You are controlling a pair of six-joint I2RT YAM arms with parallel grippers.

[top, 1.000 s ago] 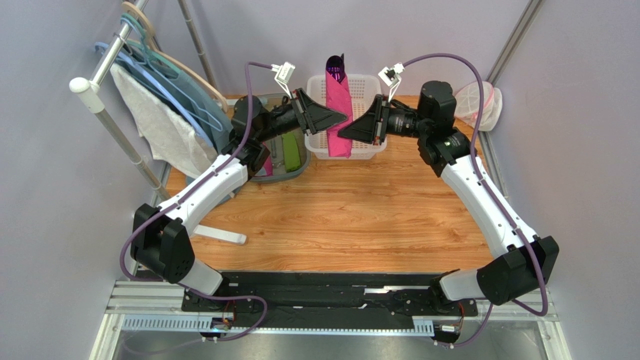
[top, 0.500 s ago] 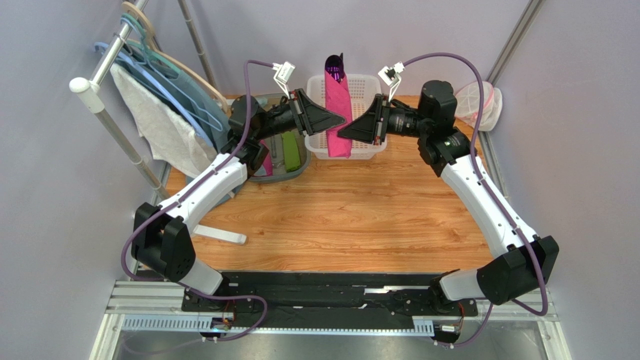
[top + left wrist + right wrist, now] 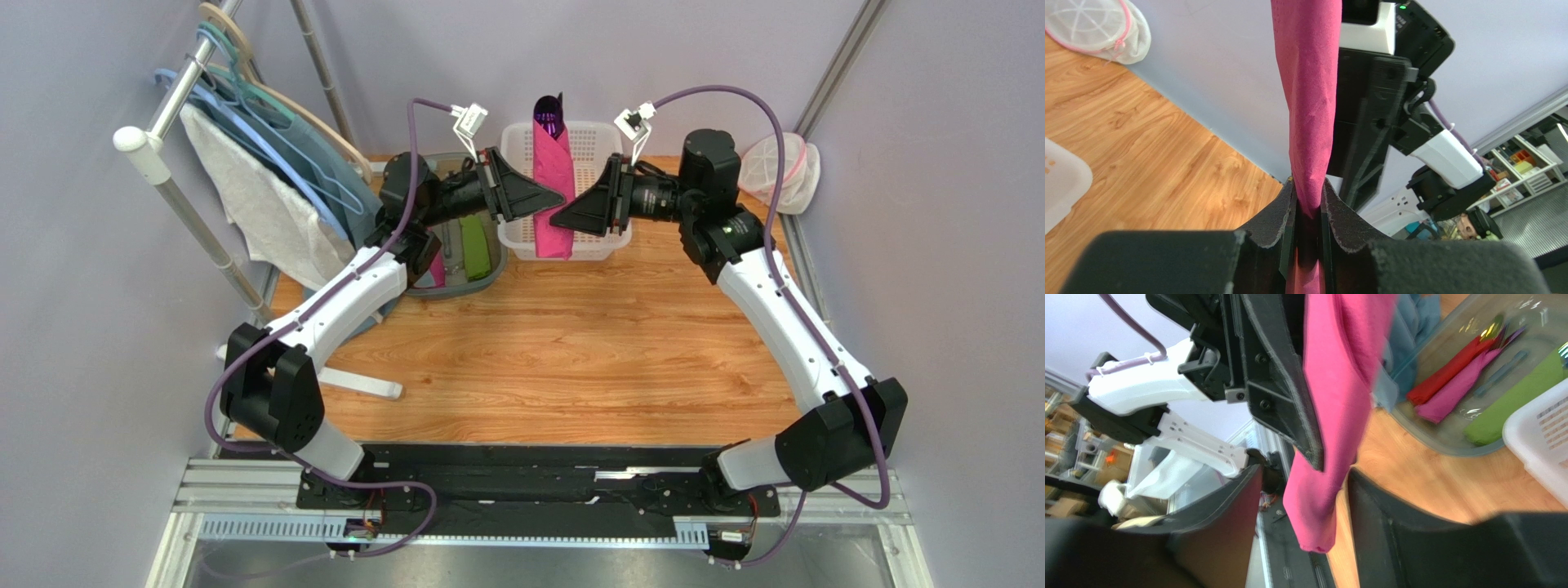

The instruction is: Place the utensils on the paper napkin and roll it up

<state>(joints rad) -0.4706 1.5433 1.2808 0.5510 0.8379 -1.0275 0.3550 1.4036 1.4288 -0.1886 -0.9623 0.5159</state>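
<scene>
Similar rolls lie in the grey bin point(image 3: 475, 249), so my left gripper should go left in the top view, down there, and release the roll.
The paper napkin point(image 3: 555, 184) is a rolled magenta tube hanging upright over the white basket point(image 3: 610, 141). A dark purple utensil tip point(image 3: 547, 116) sticks out of its top; the rest of the utensils are hidden inside. My left gripper point(image 3: 559, 194) is shut on the roll, which the left wrist view shows pinched between the pads as the napkin point(image 3: 1308, 122) runs upward from the left gripper point(image 3: 1309, 205). My right gripper point(image 3: 1306, 496) stands open around the lower end of the napkin point(image 3: 1333, 416), both fingers apart from it.
A grey bin point(image 3: 485, 279) left of the basket holds red, pink and green items point(image 3: 1475, 386). A rack with hangers and white cloth point(image 3: 264, 202) stands at the far left. A white mesh bag point(image 3: 785, 165) lies at the back right.
My right gripper has opened and let go of the roll. The left gripper has closed tighter on it. The roll has stayed over the basket.
</scene>
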